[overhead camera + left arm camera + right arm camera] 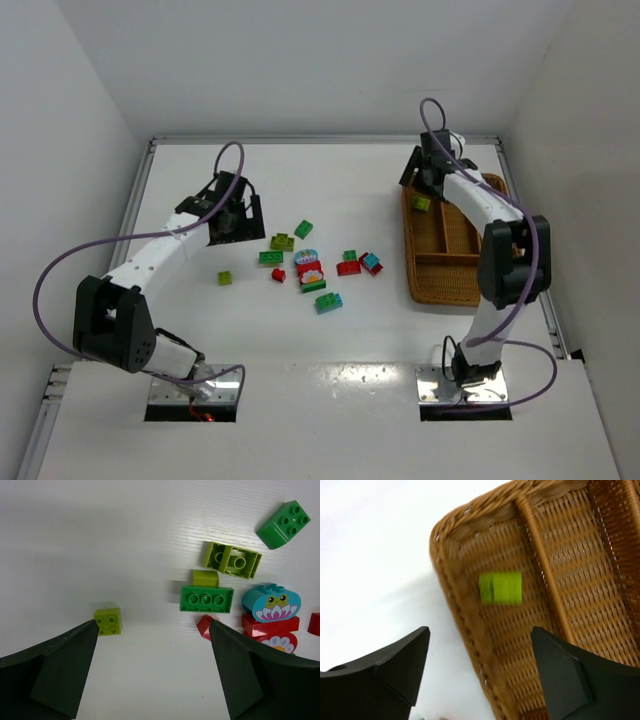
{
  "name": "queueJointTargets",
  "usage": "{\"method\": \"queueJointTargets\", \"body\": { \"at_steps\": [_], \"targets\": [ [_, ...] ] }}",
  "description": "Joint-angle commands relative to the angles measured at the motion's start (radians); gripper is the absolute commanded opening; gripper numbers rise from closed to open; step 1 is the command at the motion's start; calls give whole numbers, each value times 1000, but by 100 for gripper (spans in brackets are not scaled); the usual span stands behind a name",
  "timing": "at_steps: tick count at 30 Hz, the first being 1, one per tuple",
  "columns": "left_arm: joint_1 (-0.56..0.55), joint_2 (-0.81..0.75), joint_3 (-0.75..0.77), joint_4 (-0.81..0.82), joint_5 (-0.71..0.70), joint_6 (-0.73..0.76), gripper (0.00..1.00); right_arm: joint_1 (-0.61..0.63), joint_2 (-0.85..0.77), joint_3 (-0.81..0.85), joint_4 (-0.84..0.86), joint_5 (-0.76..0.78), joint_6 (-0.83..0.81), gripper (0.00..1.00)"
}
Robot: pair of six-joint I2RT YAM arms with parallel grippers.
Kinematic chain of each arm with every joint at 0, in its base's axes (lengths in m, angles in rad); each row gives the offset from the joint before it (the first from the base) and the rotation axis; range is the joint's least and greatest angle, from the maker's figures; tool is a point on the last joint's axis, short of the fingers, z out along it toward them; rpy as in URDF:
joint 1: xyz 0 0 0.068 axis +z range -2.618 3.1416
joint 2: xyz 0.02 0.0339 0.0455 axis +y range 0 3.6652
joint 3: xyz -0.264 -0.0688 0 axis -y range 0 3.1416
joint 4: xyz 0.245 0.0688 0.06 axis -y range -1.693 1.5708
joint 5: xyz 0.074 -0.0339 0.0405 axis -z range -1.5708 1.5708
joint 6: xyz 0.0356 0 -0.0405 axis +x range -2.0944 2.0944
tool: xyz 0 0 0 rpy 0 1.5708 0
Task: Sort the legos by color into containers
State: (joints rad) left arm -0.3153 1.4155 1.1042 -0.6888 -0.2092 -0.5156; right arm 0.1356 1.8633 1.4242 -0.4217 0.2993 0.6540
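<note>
I need to move my right gripper from the tray [445, 296] to the left in the top view next and down around the green brick [303, 229], because that brick is clear beyond the stack.
Several legos lie loose mid-table: a lime brick [225, 277] [108, 621] apart at the left, a dark green flat brick [270, 257] [206, 599], an upturned lime brick [282, 241] [232, 560], a green brick [303, 229] [283, 524], a small red brick [278, 274] [205, 626], a stack with a white printed block [310, 272] [271, 602] and a teal brick [328, 302]. My left gripper [243, 232] [153, 625] is open and empty above bare table between the lime and red bricks. My right gripper [422, 192] [480, 630] is open over the wicker tray [445, 296] [454, 587]. A blurred lime brick [422, 203] [500, 587] is in its leftmost compartment.
More red, green and teal bricks [358, 263] lie between the stack and the tray. The tray's dividers [540, 555] run both lengthwise and across. Raised rails border the table at left, back and right.
</note>
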Motion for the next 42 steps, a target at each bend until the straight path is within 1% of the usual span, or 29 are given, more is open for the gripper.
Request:
{"method": "queueJointTargets", "body": {
  "at_steps": [1, 2, 4, 5, 6, 7, 8, 9, 12, 13, 15, 16, 17, 18, 19, 23, 24, 25, 28, 33, 36, 39, 42],
  "targets": [
    [-2, -39, 9, 2, -58, -21, 100, 54, -153, -50, 27, 41, -19, 81],
    [-2, -39, 0, 2, -70, -21, 100, 103, -176, -89, 52, -1, -45, 79],
    [7, -39, -10, 2, -81, -49, 100, 178, -206, -119, 87, -54, -85, 76],
    [7, -39, -10, 2, -91, -49, 100, 220, -207, -119, 87, -95, -102, 76],
    [16, -39, -10, 2, -91, -63, 100, 296, -185, -119, 78, -115, -119, 76],
    [33, -39, -20, -8, -116, -84, 100, 329, -158, -63, 58, -149, -119, 74],
    [44, -39, -20, -8, -116, -93, 100, 387, -92, -36, 43, -170, -128, 74],
    [71, -39, -20, -8, -125, -93, 100, 416, -58, -9, 22, -181, -128, 74],
    [122, -39, -41, -28, -125, -113, 100, 516, 32, 97, 11, -148, -128, 80],
    [154, -39, -41, -28, -113, -113, 100, 533, 98, 161, -21, -147, -128, 82],
    [185, -49, -75, -28, -81, -113, 100, 556, 167, 262, -52, -147, -105, 84],
    [209, -58, -84, -28, -81, -113, 100, 556, 228, 292, -78, -157, -88, 84],
    [223, -78, -93, -28, -65, -103, 100, 556, 253, 317, -78, -157, -68, 84],
    [232, -88, -107, -15, -52, -103, 100, 556, 275, 337, -94, -146, -35, 84],
    [242, -98, -107, -15, -52, -103, 100, 556, 293, 366, -94, -120, 42, 84],
    [265, -122, -116, -6, -30, -93, 100, 556, 347, 375, -62, -109, 189, 78],
    [265, -122, -116, -6, -21, -93, 100, 556, 370, 398, -61, -109, 205, 75],
    [265, -122, -116, -6, -10, -81, 100, 565, 385, 415, -71, -77, 220, 74],
    [265, -122, -116, 5, -1, -63, 100, 576, 436, 492, -127, -55, 249, 73],
    [265, -132, -126, 5, -1, -54, 100, 576, 484, 501, -117, -55, 294, 71],
    [265, -132, -126, 5, -1, -43, 100, 585, 511, 535, -166, -8, 308, 69],
    [265, -132, -126, 14, -1, -34, 100, 596, 511, 524, -175, 37, 320, 68],
    [265, -132, -135, 23, 27, -12, 100, 596, 525, 524, -164, 47, 320, 61]
  ]
}}
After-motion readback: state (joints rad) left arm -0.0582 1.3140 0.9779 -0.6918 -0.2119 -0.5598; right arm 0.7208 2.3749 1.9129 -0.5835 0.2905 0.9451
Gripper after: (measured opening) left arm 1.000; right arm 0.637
